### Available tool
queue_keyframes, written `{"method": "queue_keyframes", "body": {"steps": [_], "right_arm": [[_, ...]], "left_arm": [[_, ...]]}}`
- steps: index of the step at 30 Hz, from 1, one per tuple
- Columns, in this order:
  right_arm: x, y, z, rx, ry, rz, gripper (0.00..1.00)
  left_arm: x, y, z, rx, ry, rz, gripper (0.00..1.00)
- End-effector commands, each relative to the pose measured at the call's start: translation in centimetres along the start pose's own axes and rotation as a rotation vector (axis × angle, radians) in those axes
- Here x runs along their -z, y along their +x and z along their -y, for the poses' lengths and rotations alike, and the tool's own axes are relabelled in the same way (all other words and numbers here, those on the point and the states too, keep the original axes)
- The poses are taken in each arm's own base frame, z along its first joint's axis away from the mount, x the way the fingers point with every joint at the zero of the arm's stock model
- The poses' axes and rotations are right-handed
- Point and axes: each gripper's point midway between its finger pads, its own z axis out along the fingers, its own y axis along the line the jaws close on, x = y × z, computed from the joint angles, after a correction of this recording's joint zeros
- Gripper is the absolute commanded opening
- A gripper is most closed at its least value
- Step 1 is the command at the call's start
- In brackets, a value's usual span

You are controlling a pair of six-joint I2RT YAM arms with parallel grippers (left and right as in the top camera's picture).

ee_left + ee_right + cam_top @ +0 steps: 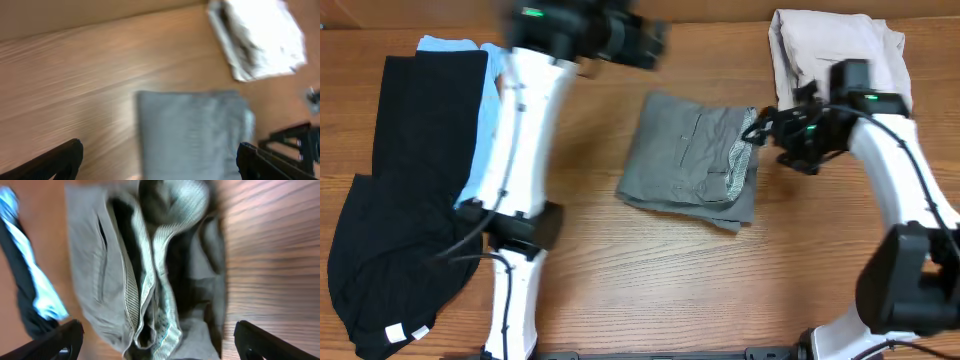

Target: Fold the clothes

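The bunched waistband gets my right gripper next, coming down and to the left in the overhead view, since the folds there stand up.
The grey shorts lie folded into a compact stack at the middle of the table, with the pale striped waistband lining showing at their right edge. My left gripper hovers blurred beyond their far edge. In the left wrist view it is open with the shorts below and nothing held. My right gripper stands at the shorts' right edge. In the right wrist view it is open, its fingers wide apart on either side of the bunched waistband, and it grips nothing.
Pale beige shorts lie folded at the back right, just behind the right arm. A black garment and a light blue one cover the left side of the wooden table. The left arm's white link rises over them.
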Motion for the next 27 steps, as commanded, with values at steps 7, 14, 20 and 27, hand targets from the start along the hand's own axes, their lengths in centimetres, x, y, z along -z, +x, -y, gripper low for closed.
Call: {"method": "queue_keyframes", "body": {"steps": [7, 14, 20, 27], "right_arm": [[-8.3, 0.1, 3.3, 0.004, 0.317, -0.036, 1.00], [-10.9, 0.5, 5.8, -0.042, 0.381, -0.075, 1.00], [-12.0, 1.1, 4.1, -0.037, 0.289, -0.112, 0.90], [-13.2, 1.3, -1.4, 0.006, 0.025, -0.142, 0.04]], "left_arm": [[3.9, 1.0, -9.9, 0.189, -0.120, -0.012, 1.00], [4.1, 1.3, -10.9, 0.189, -0.173, -0.019, 1.00], [3.9, 1.3, -10.7, 0.183, -0.170, -0.021, 1.00], [3.8, 1.4, -10.7, 0.184, -0.170, -0.029, 1.00]]}}
